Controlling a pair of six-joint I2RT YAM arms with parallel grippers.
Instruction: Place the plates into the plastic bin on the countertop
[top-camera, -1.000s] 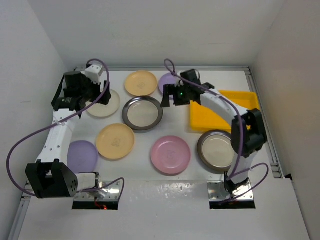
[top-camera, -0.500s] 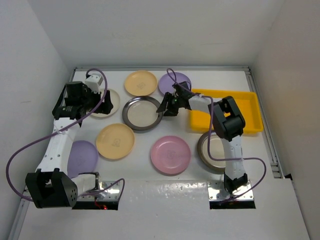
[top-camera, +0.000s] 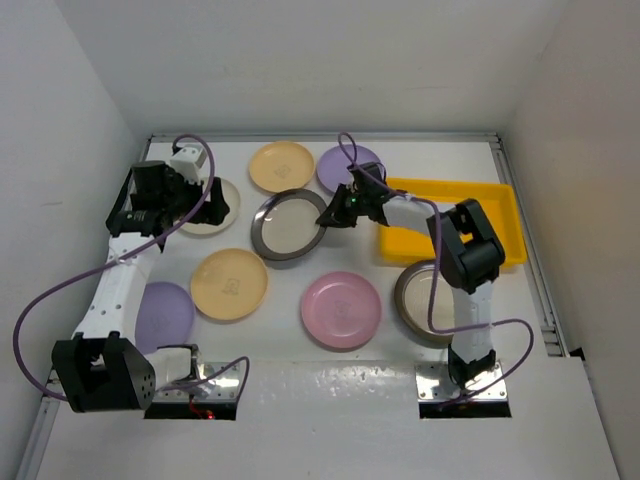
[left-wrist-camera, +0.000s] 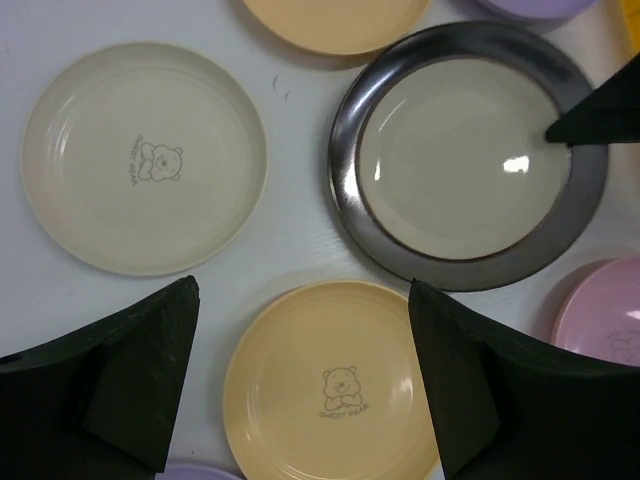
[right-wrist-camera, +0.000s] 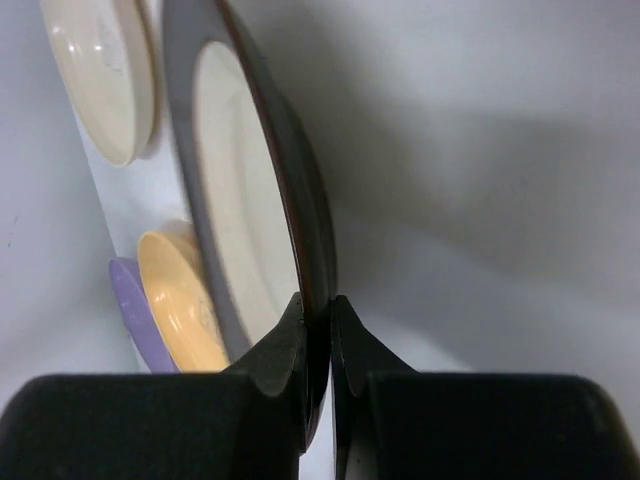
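My right gripper lifts the dark-rimmed plate next, over the yellow bin to lower it inside.
Several plates lie on the white countertop. My right gripper is shut on the right rim of a dark-rimmed plate with a cream centre; in the right wrist view the fingertips pinch that plate's thin edge. The yellow plastic bin sits at the right with no plate in it. My left gripper hovers open over the cream plate; seen from its wrist, the left gripper frames a peach plate.
More plates lie around: peach and lavender at the back, peach and lavender at the left, pink in the middle. A second dark-rimmed plate lies partly under the right arm. White walls enclose the surface.
My right gripper came down from beside the back lavender plate to the dark-rimmed plate's right rim and shut on it. The left arm shifted slightly and stays open.
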